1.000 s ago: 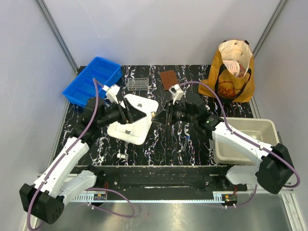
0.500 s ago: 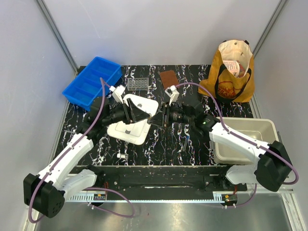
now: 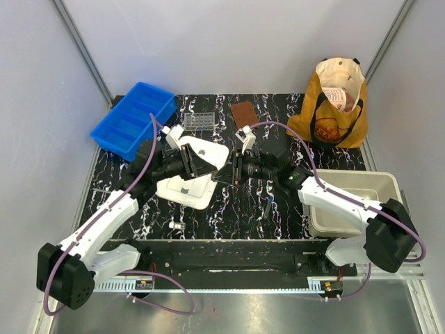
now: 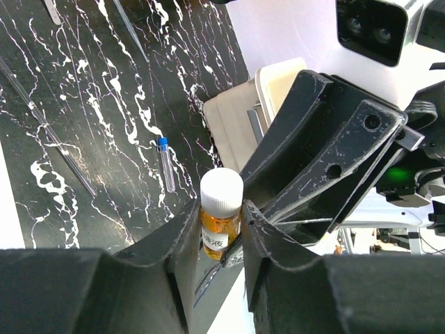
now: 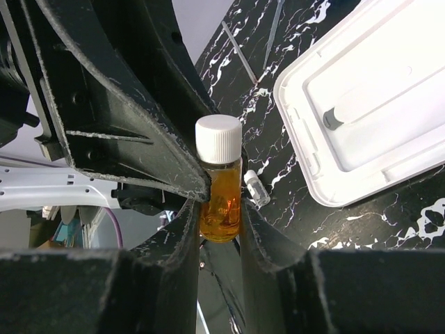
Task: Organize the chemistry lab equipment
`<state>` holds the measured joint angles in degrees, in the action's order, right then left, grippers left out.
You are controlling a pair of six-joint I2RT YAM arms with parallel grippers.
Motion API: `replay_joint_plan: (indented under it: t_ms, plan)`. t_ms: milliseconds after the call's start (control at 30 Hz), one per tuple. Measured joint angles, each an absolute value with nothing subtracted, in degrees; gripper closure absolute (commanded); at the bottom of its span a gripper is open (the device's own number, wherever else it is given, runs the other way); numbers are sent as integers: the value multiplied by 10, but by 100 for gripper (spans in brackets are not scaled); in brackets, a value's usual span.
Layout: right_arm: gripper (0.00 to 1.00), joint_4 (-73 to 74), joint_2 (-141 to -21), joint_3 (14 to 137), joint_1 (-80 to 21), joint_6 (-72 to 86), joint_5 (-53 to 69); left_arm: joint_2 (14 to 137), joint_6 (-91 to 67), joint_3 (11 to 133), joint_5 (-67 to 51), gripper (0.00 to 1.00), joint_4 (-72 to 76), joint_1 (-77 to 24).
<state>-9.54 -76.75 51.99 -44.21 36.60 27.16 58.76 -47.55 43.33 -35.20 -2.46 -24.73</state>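
Observation:
I need to move my left gripper to the left in the top view and lower it into the blue bin's near section [image 3: 118, 139] to release the vial, since that section is empty.
An amber vial [image 4: 221, 226] with a white cap and a paper label hangs in the air between both arms over the middle of the table. My right gripper [image 5: 220, 216] is shut on its lower body [image 5: 220, 198]. My left gripper [image 4: 221, 217] has come from the opposite side, and its fingers press the vial's sides just under the cap. In the top view the two grippers [image 3: 217, 167] [image 3: 227, 172] meet tip to tip and hide the vial. A blue-capped tube [image 3: 269, 207] lies on the table below the right arm. A small clear vial [image 3: 176, 225] lies near the front.
A white lid-like tray [image 3: 188, 188] lies under the left gripper. A clear tube rack [image 3: 199, 121] and a brown square [image 3: 243, 113] sit at the back. Blue bin [image 3: 132, 118] far left, beige bin [image 3: 354, 202] right, tan tote bag [image 3: 334, 104] back right. Thin metal tools [image 4: 52, 136] lie on the table.
My left gripper has moved right to meet the right gripper, and its jaws have narrowed onto the amber vial. The right gripper has shifted slightly left, still gripping the vial.

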Motion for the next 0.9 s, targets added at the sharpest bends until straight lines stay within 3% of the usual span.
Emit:
replay_joint_plan:
  t_ms: [133,267,467,533,733,900]
  plan:
    - [71,-107,-768,513,-442,372,270,591,-477,433,-352,92,-22,-248]
    - [55,-114,-768,509,-442,376,270,592,-480,433,-352,99,-23,-248]
    - [10,-116,-759,494,-444,383,259,602,-452,465,-307,100,-90,-249]
    - [0,-112,-736,476,-445,383,244,615,-423,509,-269,100,-142,-247]
    - [0,-98,-630,441,-445,380,205,648,-340,639,-175,100,-250,-170]
    - [0,-69,-560,440,-445,355,185,698,-294,719,-81,100,-299,-17]
